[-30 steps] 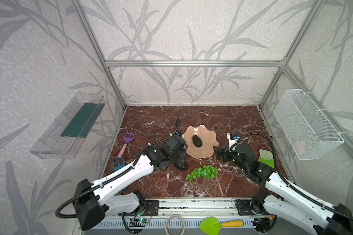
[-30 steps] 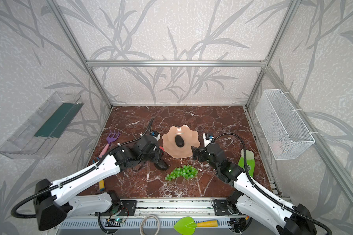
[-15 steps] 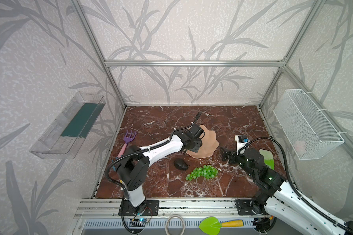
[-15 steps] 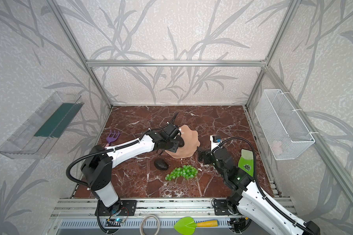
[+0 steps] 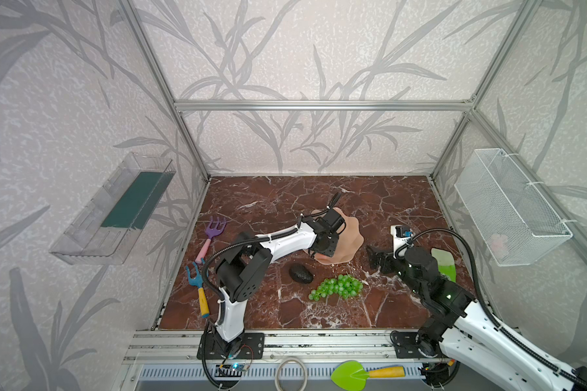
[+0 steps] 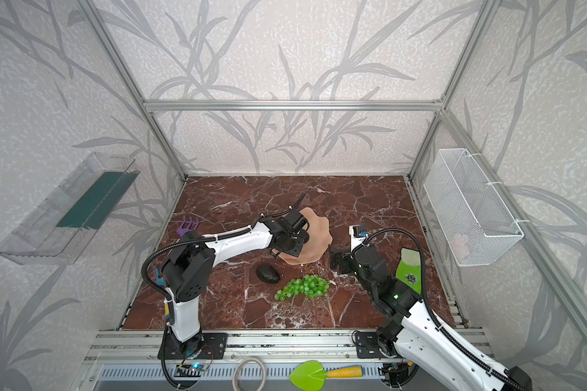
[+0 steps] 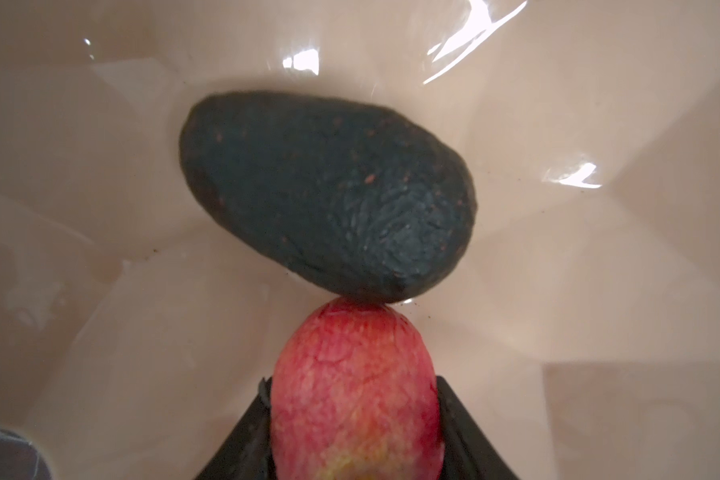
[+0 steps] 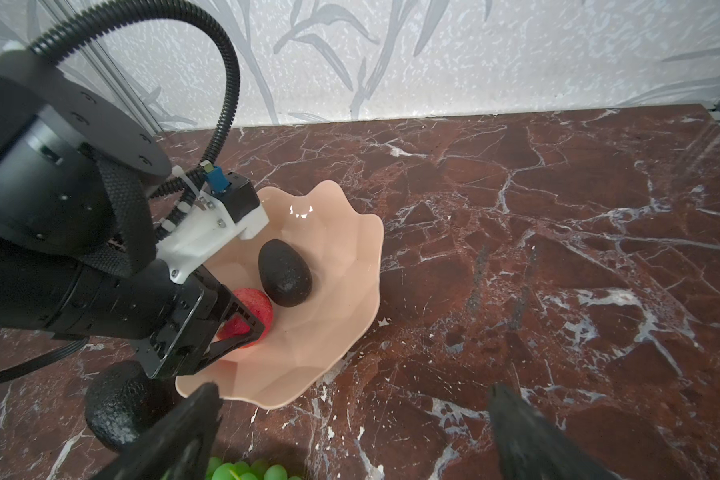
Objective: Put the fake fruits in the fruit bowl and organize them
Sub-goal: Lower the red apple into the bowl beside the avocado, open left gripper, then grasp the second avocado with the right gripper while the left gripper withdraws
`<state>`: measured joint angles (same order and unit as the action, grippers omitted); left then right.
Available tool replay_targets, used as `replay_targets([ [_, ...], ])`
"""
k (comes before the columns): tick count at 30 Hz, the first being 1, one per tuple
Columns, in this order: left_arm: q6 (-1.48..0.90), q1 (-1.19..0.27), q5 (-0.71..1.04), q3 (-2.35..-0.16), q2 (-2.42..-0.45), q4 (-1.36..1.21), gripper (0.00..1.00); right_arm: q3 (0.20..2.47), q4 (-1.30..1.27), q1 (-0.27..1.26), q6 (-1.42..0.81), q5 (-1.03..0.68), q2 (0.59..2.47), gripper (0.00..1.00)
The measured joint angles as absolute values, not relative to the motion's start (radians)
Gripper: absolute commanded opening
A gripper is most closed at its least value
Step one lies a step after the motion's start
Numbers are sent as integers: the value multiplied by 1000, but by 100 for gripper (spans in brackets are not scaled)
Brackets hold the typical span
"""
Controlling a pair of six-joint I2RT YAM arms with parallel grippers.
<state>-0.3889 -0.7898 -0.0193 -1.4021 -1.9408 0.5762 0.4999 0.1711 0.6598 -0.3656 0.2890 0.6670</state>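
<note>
The second avocado [image 5: 300,273] is still outside the bowl [image 5: 351,237], so next I will move my right gripper across past the green grapes and down over the avocado to close on it.
The pale peach-pink fruit bowl [image 5: 351,237] [image 6: 319,237] [image 8: 350,257] stands mid-table. One dark avocado [image 7: 329,191] [image 8: 284,272] lies inside it. My left gripper [image 7: 354,386] [image 8: 246,316] reaches down into the bowl, shut on the red apple [image 7: 354,395] [image 8: 252,305], whose tip touches that avocado. In both top views the gripper head hides both fruits. A second avocado [image 5: 300,273] [image 6: 267,273] and the green grapes [image 5: 338,287] [image 6: 302,287] lie on the table in front of the bowl. My right gripper [image 5: 375,259] [image 8: 354,395] stands open and empty, to the right of the bowl.
A purple rake [image 5: 214,230] and a blue fork tool [image 5: 197,284] lie along the left edge. A green glove [image 5: 443,262] lies behind my right arm. A wire basket [image 5: 509,210] and a clear tray [image 5: 116,210] hang on the side walls. A green spade [image 5: 363,374] rests on the front rail.
My left gripper has swung from beside the table avocado to over the bowl, lowering the red apple inside. The right gripper drew back slightly to the right, still open.
</note>
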Motion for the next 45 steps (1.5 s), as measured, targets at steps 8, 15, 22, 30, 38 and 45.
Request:
replay_targets([
  [8, -405, -789, -26, -1407, -1900, 583, 77, 500, 192, 659, -346, 291, 667, 100],
  [15, -432, -755, -149, -1287, -1569, 526, 85, 530, 187, 659, -310, 199, 745, 92],
  [22, -462, -678, -401, -861, -957, 372, 99, 680, 183, 833, -258, 111, 1037, 90],
  [30, -578, -604, -588, -587, -479, 488, 100, 922, 169, 1043, -226, 72, 1396, 86],
  [38, -640, -599, -666, -567, -309, 592, 100, 1063, 161, 1092, -235, 48, 1646, 83],
  [45, -640, -599, -672, -567, -341, 621, 100, 1131, 161, 1091, -243, 74, 1779, 83],
])
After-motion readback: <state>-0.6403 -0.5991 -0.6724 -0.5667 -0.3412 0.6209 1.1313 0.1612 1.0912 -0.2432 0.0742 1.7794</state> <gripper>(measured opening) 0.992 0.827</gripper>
